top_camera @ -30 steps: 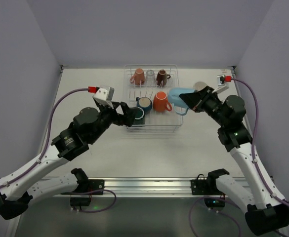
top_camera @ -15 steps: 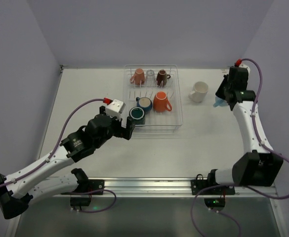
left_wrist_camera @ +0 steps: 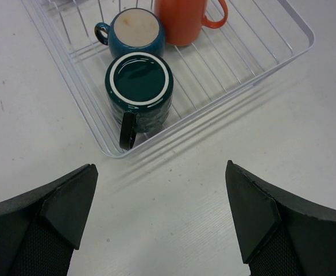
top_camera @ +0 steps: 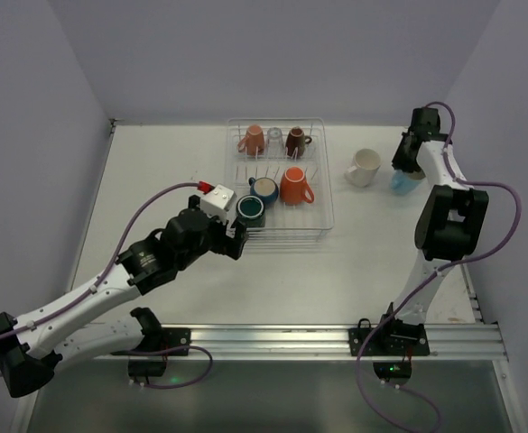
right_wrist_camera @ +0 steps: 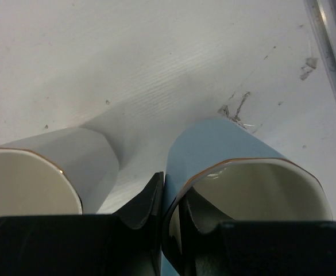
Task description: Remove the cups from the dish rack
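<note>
The light blue cup goes slightly toward the cream-white cup (right_wrist_camera: 53, 167) with my right gripper next. It is then released beside it on the bare tabletop, since the table's metal edge lies close on the other side.
The white wire dish rack (top_camera: 322, 194) holds a salmon pink cup (top_camera: 253, 140), a clear glass (top_camera: 274, 138), a dark brown cup (top_camera: 295, 142), an orange cup (top_camera: 293, 186), a navy cup (top_camera: 264, 188) and a dark green cup (top_camera: 250, 211). My left gripper (top_camera: 236, 236) is open just in front of the rack's near left corner (left_wrist_camera: 107, 150), with the dark green cup (left_wrist_camera: 139, 92) ahead of it. My right gripper (right_wrist_camera: 170, 215) is shut on the wall of the light blue cup (right_wrist_camera: 231, 152), at the table beside the cream-white cup (right_wrist_camera: 53, 167).
The cream-white cup (top_camera: 364, 167) stands on the table right of the rack, the light blue cup (top_camera: 397, 181) just to its right. The table's right edge rail (right_wrist_camera: 331, 34) lies to the right of the blue cup.
My right gripper carried the light blue cup from the rack's right side to the far right, then lowered it beside the cream-white cup. My left gripper came down in front of the dark green cup.
</note>
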Motion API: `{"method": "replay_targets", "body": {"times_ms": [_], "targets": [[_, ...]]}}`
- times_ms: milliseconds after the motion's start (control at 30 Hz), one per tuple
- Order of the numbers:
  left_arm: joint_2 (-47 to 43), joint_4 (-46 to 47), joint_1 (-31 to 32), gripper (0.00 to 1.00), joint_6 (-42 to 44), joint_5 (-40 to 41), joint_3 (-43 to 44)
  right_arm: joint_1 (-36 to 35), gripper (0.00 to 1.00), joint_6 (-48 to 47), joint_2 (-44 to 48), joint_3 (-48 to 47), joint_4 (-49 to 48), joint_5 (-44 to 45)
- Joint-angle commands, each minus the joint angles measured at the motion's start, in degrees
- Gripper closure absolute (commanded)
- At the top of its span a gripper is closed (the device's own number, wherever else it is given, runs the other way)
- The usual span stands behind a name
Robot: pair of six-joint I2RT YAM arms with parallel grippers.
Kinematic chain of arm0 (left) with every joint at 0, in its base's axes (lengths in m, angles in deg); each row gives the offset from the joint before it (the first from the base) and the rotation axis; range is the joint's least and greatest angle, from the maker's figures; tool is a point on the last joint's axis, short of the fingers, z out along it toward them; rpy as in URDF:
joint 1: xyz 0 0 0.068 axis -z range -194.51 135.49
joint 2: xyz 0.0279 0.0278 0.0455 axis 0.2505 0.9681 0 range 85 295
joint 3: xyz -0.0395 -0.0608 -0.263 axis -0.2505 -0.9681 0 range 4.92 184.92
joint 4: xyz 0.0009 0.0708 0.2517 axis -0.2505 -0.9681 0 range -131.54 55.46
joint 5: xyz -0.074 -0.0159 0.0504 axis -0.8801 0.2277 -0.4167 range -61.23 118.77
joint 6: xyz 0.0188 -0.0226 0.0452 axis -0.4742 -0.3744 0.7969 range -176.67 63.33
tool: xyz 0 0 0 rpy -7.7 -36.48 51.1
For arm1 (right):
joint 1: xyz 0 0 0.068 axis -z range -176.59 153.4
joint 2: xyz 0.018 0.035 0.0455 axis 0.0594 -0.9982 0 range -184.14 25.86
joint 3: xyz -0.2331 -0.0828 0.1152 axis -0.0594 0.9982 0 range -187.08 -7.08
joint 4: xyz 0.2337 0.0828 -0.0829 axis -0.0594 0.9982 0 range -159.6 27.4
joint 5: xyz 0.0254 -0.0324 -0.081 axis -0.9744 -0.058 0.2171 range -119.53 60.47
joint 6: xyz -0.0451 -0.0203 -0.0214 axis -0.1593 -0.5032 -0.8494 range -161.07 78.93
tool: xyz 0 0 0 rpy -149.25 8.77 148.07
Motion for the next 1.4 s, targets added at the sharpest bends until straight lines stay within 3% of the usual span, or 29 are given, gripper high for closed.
{"method": "replay_targets", "body": {"times_ms": [0,567,733,967,1100,1167,1367], "targets": [[0.24,-0.15,-0.51,0.0,2.28,-1.83,-0.46,0.26,1.0,-2.43,-1.01,-6.29,-1.68,-2.36],[1.12,-0.06,-1.13,0.0,2.46,-2.01,0.76,0.35,0.96,-1.73,-9.63,-12.09,1.57,-2.46],[1.56,-0.06,-1.13,0.0,0.79,-2.01,2.52,0.34,0.6,-0.33,-7.97,-14.55,3.42,-2.54],[7.08,1.87,-1.13,0.0,-1.85,-4.56,8.49,0.35,0.28,3.71,1.95,-13.69,4.39,-6.76],[13.22,5.2,-1.04,0.0,-4.04,-5.97,13.15,0.26,0.14,7.05,16.76,-2.28,-1.13,-8.42],[17.79,6.79,-1.04,0.0,-4.31,-5.97,16.05,0.34,0.11,9.33,23.29,9.14,-8.15,-10.7],[32.72,10.04,-0.95,0.0,-5.54,-3.34,26.33,-0.27,0.11,17.58,49.05,37.88,-26.26,-23.6]]}}
